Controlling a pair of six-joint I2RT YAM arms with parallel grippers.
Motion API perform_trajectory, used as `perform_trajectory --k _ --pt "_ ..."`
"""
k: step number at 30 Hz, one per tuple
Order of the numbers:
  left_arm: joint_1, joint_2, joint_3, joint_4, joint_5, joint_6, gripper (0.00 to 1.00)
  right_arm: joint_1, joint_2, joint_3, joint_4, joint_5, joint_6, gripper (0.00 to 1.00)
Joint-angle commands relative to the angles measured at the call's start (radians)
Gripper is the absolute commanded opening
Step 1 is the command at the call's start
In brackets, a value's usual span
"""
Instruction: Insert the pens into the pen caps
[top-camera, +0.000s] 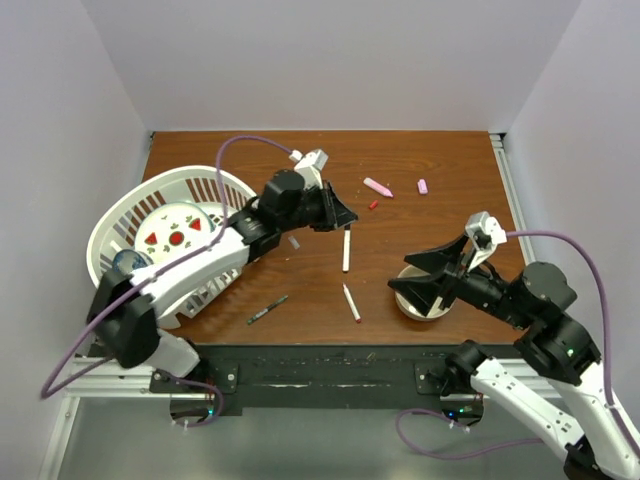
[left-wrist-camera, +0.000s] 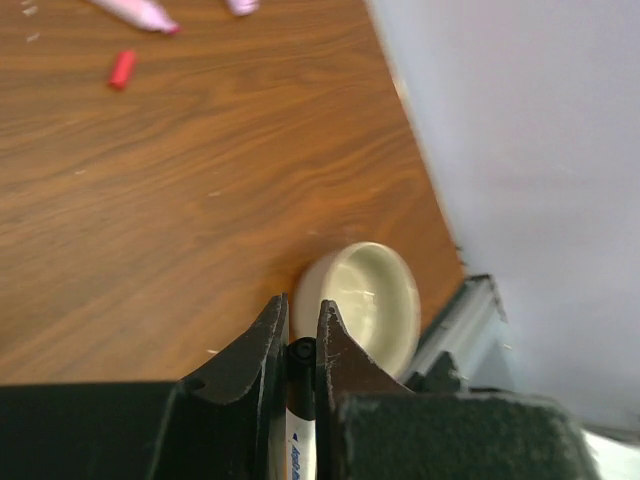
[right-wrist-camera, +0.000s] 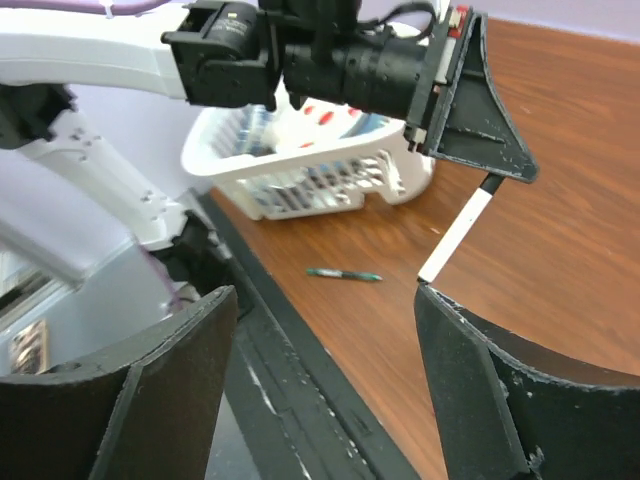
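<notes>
The wood below my left gripper is bare, between the red cap (top-camera: 373, 204) and the second white pen, so my left gripper will lower the held pen and release it there next.
My left gripper (top-camera: 350, 219) (left-wrist-camera: 302, 308) is shut on a white pen (top-camera: 346, 250) (right-wrist-camera: 455, 232) at its black end (left-wrist-camera: 300, 357). The barrel hangs down from the jaws toward the table. My right gripper (top-camera: 397, 272) (right-wrist-camera: 322, 292) stands open with nothing between its fingers, above a cream bowl (top-camera: 415, 312) (left-wrist-camera: 370, 300). A second white pen (top-camera: 351, 302) and a thin dark pen (top-camera: 268, 309) (right-wrist-camera: 343, 274) lie on the table near the front. At the back lie a pink pen (top-camera: 377, 186) (left-wrist-camera: 135, 10), a red cap (top-camera: 373, 204) (left-wrist-camera: 121, 68) and a pale pink cap (top-camera: 422, 186) (left-wrist-camera: 243, 6).
A white basket (top-camera: 120, 225) (right-wrist-camera: 300, 170) with a strawberry plate (top-camera: 175, 230) stands at the left under the left arm. A small grey piece (top-camera: 294, 241) lies beside that arm. Walls close in the table at the back and both sides.
</notes>
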Motion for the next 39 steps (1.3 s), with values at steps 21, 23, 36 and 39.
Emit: perform_trajectory --k 21,23,36,39 --pt "0.107 0.661 0.232 0.146 -0.140 -0.048 0.16 0.001 0.072 -0.041 -0.151 0.224 0.078 0.76" --pt "0.113 0.658 0.232 0.135 -0.154 -0.045 0.21 0.002 0.086 -0.035 -0.158 0.233 0.080 0.76" --pt "0.171 0.337 0.192 -0.043 -0.167 0.151 0.66 0.001 0.270 -0.174 -0.165 0.294 0.158 0.60" --pt "0.180 0.202 0.089 -0.051 -0.166 0.185 0.70 0.020 0.354 -0.234 -0.087 0.291 0.182 0.55"
